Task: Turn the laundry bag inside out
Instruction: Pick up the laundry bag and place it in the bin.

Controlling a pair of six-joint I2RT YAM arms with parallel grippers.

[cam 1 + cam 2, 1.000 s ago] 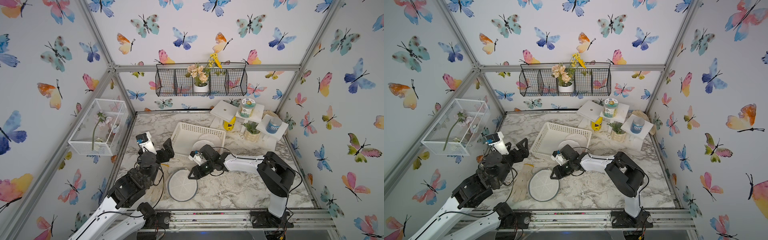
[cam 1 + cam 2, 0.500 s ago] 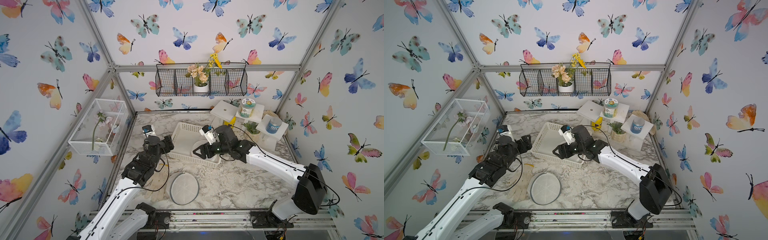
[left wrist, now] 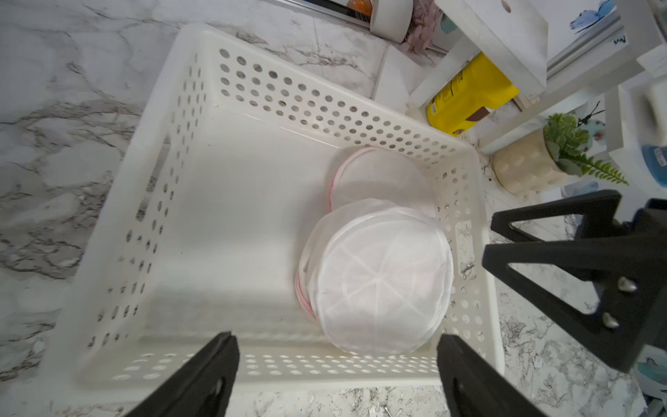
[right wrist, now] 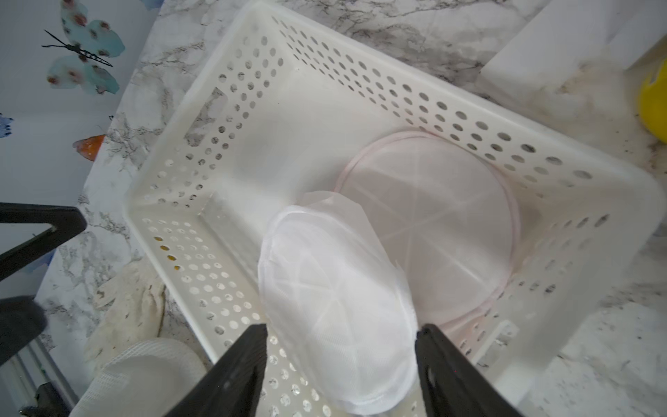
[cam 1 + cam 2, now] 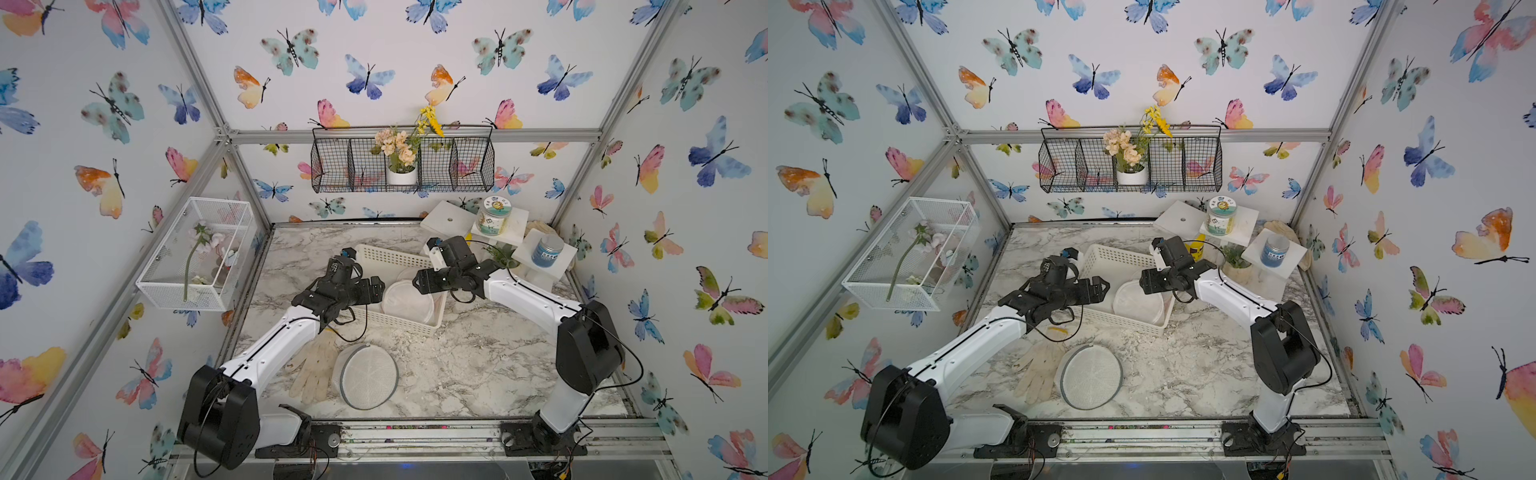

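Observation:
The white bag's rim (image 5: 429, 296) (image 4: 408, 312) is raised below, beside the flat pink-rimmed bag, so my open right gripper should next lower until its fingers straddle it.
A round white mesh laundry bag (image 5: 407, 301) (image 3: 382, 274) (image 4: 335, 307) leans inside the white perforated basket (image 5: 397, 326) (image 5: 1121, 320), over a flat pink-rimmed one (image 4: 433, 216) (image 3: 379, 173). A grey-rimmed mesh bag (image 5: 365, 376) (image 5: 1091, 378) lies on the marble near the front. My left gripper (image 5: 376, 287) (image 3: 337, 339) hovers open over the basket's left side, holding nothing. My right gripper (image 5: 417, 282) (image 4: 342, 330) hovers open above the basket's right rim. The white bag lies below its jaws and is not gripped.
A dirty cream glove (image 5: 316, 370) lies beside the grey-rimmed bag. White stands with jars (image 5: 492, 216), a small plant pot (image 3: 530, 169) and a yellow bottle (image 3: 469, 97) crowd the back right, close to the basket. A wire box (image 5: 199, 253) hangs on the left wall.
My right arm has left the front of the table by the grey-rimmed bag and reached back over the basket, and my left arm has moved in over it from its left side. The right jaws have widened.

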